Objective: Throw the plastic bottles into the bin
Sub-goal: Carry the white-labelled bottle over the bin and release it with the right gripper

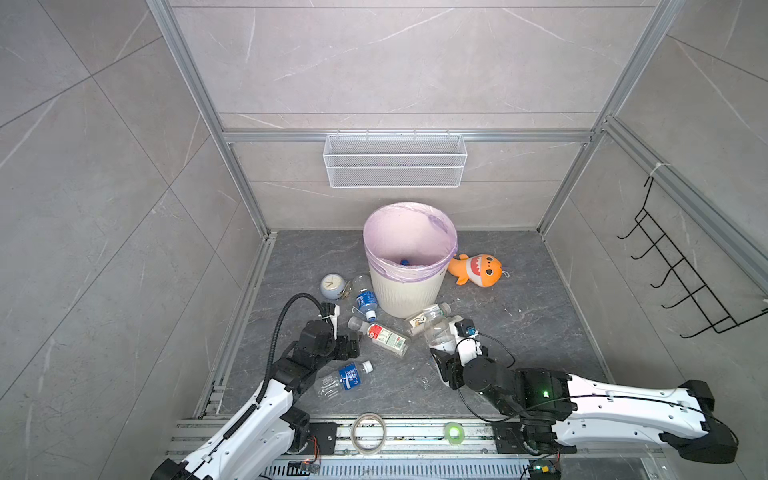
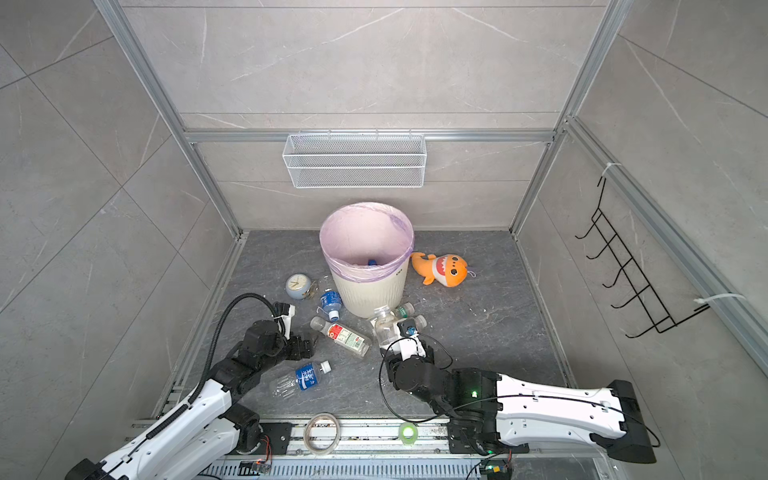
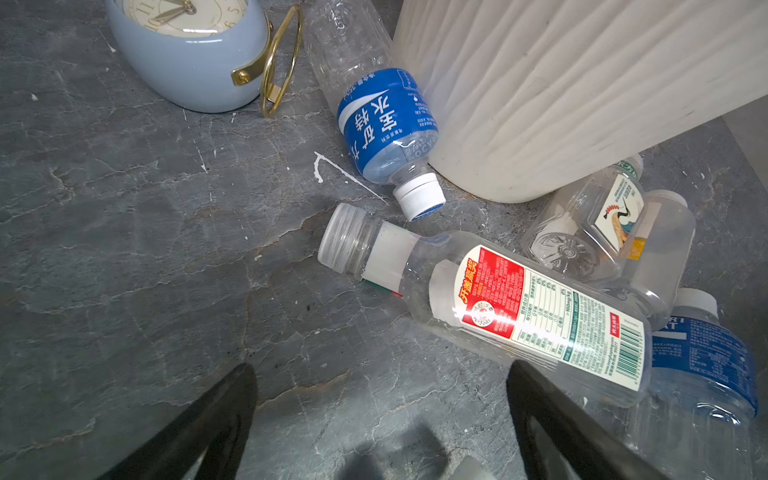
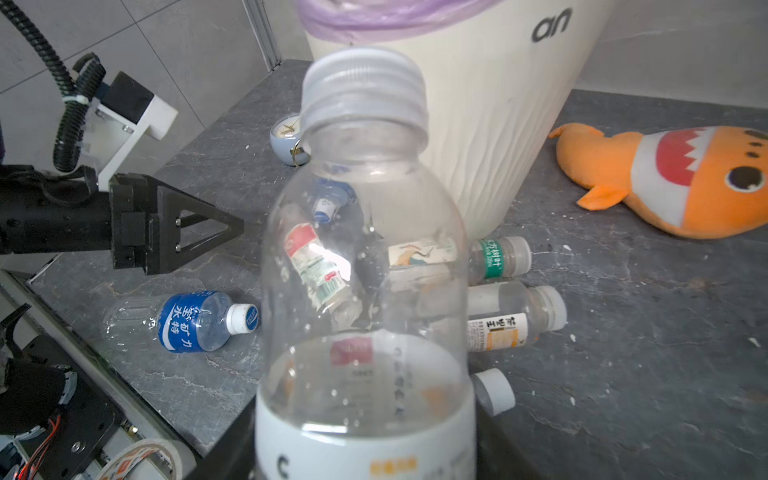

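The bin's opening (image 1: 409,237) lies outward of the right gripper and higher, so the right gripper will lift the clear bottle up past the bin's rim and outward over that opening, then release it.
My right gripper (image 1: 444,347) (image 4: 365,451) is shut on a clear plastic bottle with a white label (image 1: 437,332) (image 2: 384,326) (image 4: 365,249), held cap-up off the floor just in front of the bin (image 1: 409,293) (image 2: 370,291) (image 4: 490,124). My left gripper (image 1: 356,345) (image 2: 306,347) (image 3: 380,372) stands open and empty, low over the floor. A red-and-white labelled bottle (image 1: 384,336) (image 3: 519,307) lies just beyond it. Blue-labelled bottles lie against the bin (image 1: 365,301) (image 3: 386,129) and beside my left arm (image 1: 347,376) (image 4: 187,322). More bottles (image 4: 498,257) (image 4: 513,318) lie at the bin's foot.
A pale-blue clock (image 1: 332,286) sits left of the bin and an orange plush shark (image 1: 478,270) right of it. A wire basket (image 1: 395,160) hangs on the back wall, a black hook rack (image 1: 681,270) on the right wall. Tape rolls (image 1: 368,432) lie on the front rail.
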`<state>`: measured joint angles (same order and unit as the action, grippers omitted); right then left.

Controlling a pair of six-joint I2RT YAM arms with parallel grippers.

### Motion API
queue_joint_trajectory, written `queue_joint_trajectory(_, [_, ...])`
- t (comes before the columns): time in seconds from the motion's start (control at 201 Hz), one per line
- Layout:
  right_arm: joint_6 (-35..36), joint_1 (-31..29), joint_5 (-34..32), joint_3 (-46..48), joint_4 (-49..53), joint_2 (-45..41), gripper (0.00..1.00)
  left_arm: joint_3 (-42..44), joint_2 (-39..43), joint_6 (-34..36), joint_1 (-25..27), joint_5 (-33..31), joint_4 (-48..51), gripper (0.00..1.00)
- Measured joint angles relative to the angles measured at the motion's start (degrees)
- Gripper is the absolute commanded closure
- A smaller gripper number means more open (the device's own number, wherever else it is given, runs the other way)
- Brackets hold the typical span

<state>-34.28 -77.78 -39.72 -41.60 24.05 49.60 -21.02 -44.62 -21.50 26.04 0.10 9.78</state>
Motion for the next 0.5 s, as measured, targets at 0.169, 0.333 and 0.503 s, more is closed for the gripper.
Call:
queue_joint_trajectory(0.169, [4.42, 0.24, -2.71, -10.08, 4.28, 0.76, 0.48, 0.0, 0.0, 0.0, 0.0, 0.0, 0.0, 0.04])
queue_joint_trajectory(0.333, [11.52, 10.21, 0.61, -32.44, 6.38, 10.43, 0.48, 0.0, 0.0, 0.0, 0.0, -0.02, -0.02, 0.04])
queue_joint_trajectory(0.503, [16.63, 25.16, 9.66, -60.89, 8.35, 29.29, 0.16, 0.0, 0.37, 0.0, 0.0, -0.02, -0.02, 0.04])
